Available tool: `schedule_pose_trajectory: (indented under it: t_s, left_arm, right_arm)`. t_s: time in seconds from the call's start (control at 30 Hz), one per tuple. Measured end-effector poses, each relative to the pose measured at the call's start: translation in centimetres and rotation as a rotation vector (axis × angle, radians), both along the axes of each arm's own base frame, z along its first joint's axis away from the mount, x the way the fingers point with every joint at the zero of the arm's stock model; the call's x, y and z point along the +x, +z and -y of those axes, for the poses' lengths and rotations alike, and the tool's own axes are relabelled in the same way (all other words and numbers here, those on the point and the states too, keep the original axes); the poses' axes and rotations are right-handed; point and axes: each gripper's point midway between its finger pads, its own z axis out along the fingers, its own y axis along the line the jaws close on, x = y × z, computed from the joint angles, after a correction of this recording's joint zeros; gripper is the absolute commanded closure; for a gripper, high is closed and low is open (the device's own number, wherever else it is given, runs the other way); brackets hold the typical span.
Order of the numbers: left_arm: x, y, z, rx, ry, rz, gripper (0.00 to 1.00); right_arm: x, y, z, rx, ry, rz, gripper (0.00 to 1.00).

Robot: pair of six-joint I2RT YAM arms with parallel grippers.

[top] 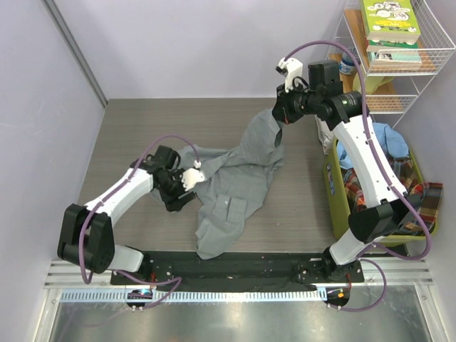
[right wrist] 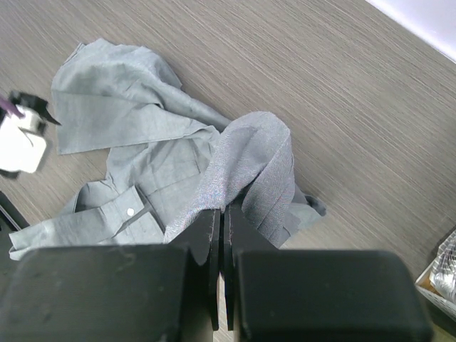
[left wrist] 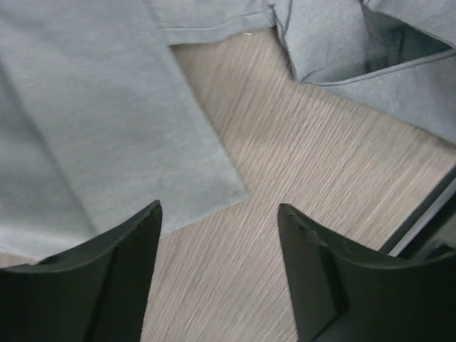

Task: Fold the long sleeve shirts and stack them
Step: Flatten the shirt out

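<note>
The shirt's flat grey cloth ends in a clear corner (left wrist: 236, 191) beside bare wood, so I should next lower my left gripper until its open fingers are on both sides of the shirt's corner, then close them.
A plain grey long sleeve shirt (top: 239, 178) lies crumpled in the middle of the wooden table. My right gripper (top: 278, 120) is shut on a bunched fold of it and holds that part lifted at the back, right of centre. In the right wrist view the shut gripper (right wrist: 222, 210) pinches the grey cloth (right wrist: 242, 164), and the rest of the shirt is spread below. My left gripper (top: 177, 198) is open and empty at the shirt's left edge. In the left wrist view the left gripper (left wrist: 221, 214) is over bare table, with a flat grey cloth edge (left wrist: 107, 107) just beyond its left finger.
A yellow-green bin (top: 331, 189) stands at the right edge of the table. It holds a light blue shirt (top: 388, 139) and a red-green plaid shirt (top: 402, 187). A white wire shelf (top: 427, 68) with books stands at the back right. Walls enclose the left and back.
</note>
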Motion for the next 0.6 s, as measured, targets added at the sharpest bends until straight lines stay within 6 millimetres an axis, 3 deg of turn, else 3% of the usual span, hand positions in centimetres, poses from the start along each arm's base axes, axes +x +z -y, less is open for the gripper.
schedule_pose_trajectory:
  t_s: [0.17, 0.47, 0.57, 0.6]
  left_arm:
    - [-1.0, -3.0, -0.1, 0.086, 0.010, -0.021, 0.26]
    - [1.1, -5.3, -0.1, 0.177, 0.010, 0.068, 0.30]
    - [1.1, -5.5, 0.1, 0.201, -0.011, 0.085, 0.46]
    - [1.0, -5.6, 0.1, 0.207, -0.016, 0.084, 0.56]
  right_arm:
    - [0.1, -0.2, -0.2, 0.003, 0.005, -0.008, 0.99]
    - [0.0, -0.3, -0.4, 0.009, 0.016, -0.012, 0.99]
    - [-0.1, -0.4, -0.4, 0.009, 0.022, -0.016, 0.99]
    - [-0.1, -0.5, -0.4, 0.008, 0.024, -0.018, 0.99]
